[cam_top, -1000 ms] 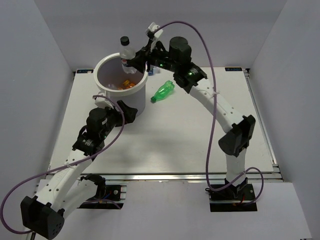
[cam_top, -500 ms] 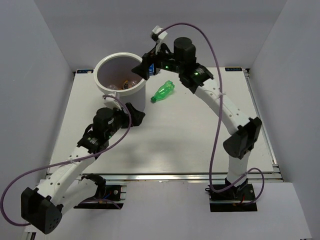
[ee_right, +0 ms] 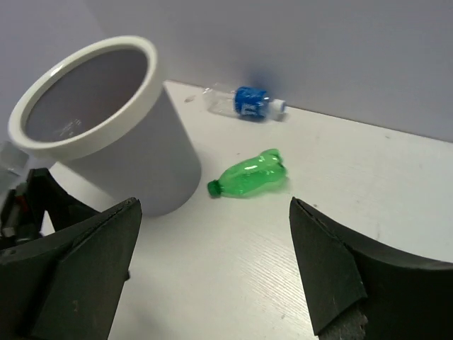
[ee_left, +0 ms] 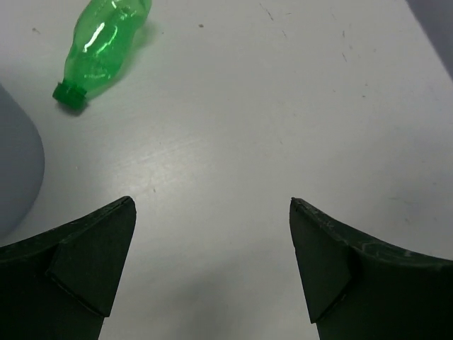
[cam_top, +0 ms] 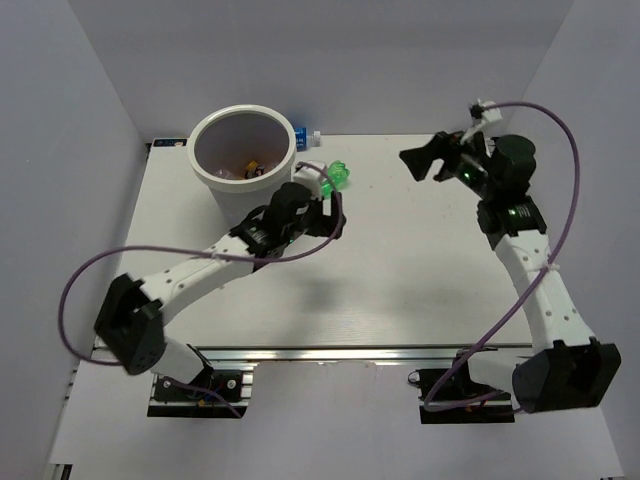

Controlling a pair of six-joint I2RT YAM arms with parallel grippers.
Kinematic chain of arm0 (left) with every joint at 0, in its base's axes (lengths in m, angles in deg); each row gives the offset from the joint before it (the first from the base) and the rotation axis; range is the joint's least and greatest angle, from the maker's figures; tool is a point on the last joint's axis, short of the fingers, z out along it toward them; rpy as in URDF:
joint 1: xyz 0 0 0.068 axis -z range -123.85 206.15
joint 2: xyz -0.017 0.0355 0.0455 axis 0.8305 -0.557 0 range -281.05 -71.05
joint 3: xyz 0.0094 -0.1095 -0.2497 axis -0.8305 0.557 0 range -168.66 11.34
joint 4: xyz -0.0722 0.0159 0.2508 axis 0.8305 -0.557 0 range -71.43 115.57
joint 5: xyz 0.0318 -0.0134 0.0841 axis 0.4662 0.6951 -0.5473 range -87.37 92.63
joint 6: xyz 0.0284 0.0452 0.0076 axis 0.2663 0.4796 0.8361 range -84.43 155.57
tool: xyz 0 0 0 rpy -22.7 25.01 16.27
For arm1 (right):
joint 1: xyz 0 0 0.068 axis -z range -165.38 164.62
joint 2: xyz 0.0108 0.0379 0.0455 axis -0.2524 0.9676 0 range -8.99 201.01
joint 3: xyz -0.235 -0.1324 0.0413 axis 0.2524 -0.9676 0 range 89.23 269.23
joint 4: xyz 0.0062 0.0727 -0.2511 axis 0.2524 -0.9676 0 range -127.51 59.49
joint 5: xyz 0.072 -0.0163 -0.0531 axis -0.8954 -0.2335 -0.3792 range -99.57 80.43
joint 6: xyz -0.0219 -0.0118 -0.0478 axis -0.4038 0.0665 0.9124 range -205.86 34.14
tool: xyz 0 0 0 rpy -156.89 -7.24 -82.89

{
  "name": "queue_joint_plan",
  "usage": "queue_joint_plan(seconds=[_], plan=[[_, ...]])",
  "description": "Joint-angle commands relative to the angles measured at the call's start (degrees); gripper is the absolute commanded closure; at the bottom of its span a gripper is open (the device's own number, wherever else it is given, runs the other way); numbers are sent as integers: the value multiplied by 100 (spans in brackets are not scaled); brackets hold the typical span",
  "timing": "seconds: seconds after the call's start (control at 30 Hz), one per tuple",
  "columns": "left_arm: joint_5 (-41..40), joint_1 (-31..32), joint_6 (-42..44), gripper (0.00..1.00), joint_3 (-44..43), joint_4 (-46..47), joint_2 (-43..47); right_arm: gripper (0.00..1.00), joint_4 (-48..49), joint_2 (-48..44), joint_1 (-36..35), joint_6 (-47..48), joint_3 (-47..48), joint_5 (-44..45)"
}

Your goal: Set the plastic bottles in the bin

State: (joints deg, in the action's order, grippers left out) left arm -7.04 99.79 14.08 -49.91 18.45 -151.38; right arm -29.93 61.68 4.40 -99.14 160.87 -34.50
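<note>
The green bottle lies outward of and below my left gripper. Next, my left gripper moves its open fingers outward and down, astride the green bottle's middle (cam_top: 336, 178) (ee_left: 109, 34), and closes.
The bin (cam_top: 222, 183) is a white round bucket at the back left, with orange bottles (cam_top: 256, 168) and a clear one lying in its bottom. A green bottle (cam_top: 340, 174) lies on its side just right of the bin, also seen as the green bottle (ee_left: 103, 45) and the green bottle (ee_right: 252, 173). A clear bottle with a blue label (ee_right: 245, 101) lies behind the bin by the back wall. My left gripper (cam_top: 334, 208) is open and empty, just short of the green bottle. My right gripper (cam_top: 421, 160) hangs open and empty over the table's right half.
The bin's wall (ee_left: 15, 170) stands close to the left of my left gripper (ee_left: 212, 212). In the right wrist view my left arm (ee_right: 28, 202) shows dark beside the bin (ee_right: 166, 152). White walls close in the table at the back and both sides.
My right gripper opened and let the clear bottle drop into the bin, then swung back to the right. My left arm reached forward and right to the green bottle.
</note>
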Motion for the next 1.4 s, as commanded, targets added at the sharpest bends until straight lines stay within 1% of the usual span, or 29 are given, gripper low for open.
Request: queue_joint_plan(seconds=[0.0, 0.03, 0.07, 0.1, 0.13, 0.17, 0.2, 0.23, 0.3, 0.33, 0.37, 0.4, 0.43, 0.47, 0.57, 0.7, 0.8, 0.97, 1.13, 1.17, 1.2, 1.23, 1.27, 1.3, 1.33, 1.37], plan=[[-159, 5, 864, 2, -954, -44, -788, 11, 610, -562, 624, -535, -805, 129], [-158, 4, 1023, 2, -1167, -18, -1252, 11, 636, -624, 748, -596, -948, 42], [-140, 4, 1181, 2, -1396, -9, -1483, 11, 628, -677, 845, -736, -1080, -186], [-192, -4, 1487, 2, -1894, -44, -1720, 11, 645, -747, 950, -764, -1299, -318], [-297, -13, 1612, 2, -2177, -114, -2192, 11, 654, -783, 960, -781, -1397, -529], [-368, -57, 1796, 2, -2476, -332, -2432, 11, 671, -792, 1143, -825, -1494, -592], [-377, -118, 1894, 2, -3036, -421, -2669, 11, 680, -818, 1232, -834, -1634, -644], [-395, -267, 1930, 2, -3285, -535, -3089, 11, 715, -827, 1285, -947, -1696, -662], [-177, -487, 1869, 2, -3769, -633, -3496, 11, 837, -862, 1460, -1150, -1872, -662], [251, -601, 1790, 2, -4197, -668, -3689, 11, 943, -871, 1522, -1246, -2099, -706], [516, -811, 1737, 2, -4393, -773, -4048, 11, 1048, -880, 1575, -1334, -2214, -793], [684, -874, 1771, 2, -4560, -800, -4208, 11, 1154, -863, 1697, -1440, -2302, -829], [669, -901, 1841, 2, -4814, -809, -4349, 11, 1181, -854, 1751, -1476, -2451, -873], [590, -910, 2077, 2, -4939, -887, -4603, 11, 1216, -836, 1804, -1511, -2522, -900], [283, -971, 2412, 2, -5316, -976, -4912, 11, 1339, -740, 2006, -1581, -2716, -1014], [159, -1085, 2396, 2, -5686, -950, -5464, 11, 1489, -468, 2129, -1660, -2769, -1163], [-157, -1094, 2448, 2, -5933, -941, -5791, 11, 1498, -309, 2138, -1582, -2699, -1356], [-562, -1156, 2274, 2, -6223, -976, -6310, 11, 1568, -317, 2138, -1459, -2716, -1366], [-229, -1208, 2202, 2, -6091, -721, -6372, 11, 1533, -432, 2129, -1406, -2769, -1243], [-106, -1208, 2202, 4, -6083, -730, -6372, 11, 1533, -440, 2129, -1406, -2769, -1182], [25, -1208, 2202, 13, -6083, -739, -6363, 11, 1515, -467, 2129, -1414, -2769, -1155], [244, -1208, 2202, 19, -6056, -739, -6337, 11, 1515, -476, 2138, -1406, -2786, -1129], [351, -1208, 1967, 27, -6021, -721, -6302, 11, 1515, -476, 2138, -1414, -2778, -1128], [456, -1208, 1904, 39, -5969, -678, -6206, 11, 1515, -502, 2129, -1423, -2787, -1120], [562, -1208, 1834, 46, -5873, -573, -6144, 11, 1524, -502, 2138, -1441, -2787, -1102], [894, -1208, 1711, 51, -5863, -563, -6100, 11, 1524, -502, 2129, -1458, -2804, -1093]])
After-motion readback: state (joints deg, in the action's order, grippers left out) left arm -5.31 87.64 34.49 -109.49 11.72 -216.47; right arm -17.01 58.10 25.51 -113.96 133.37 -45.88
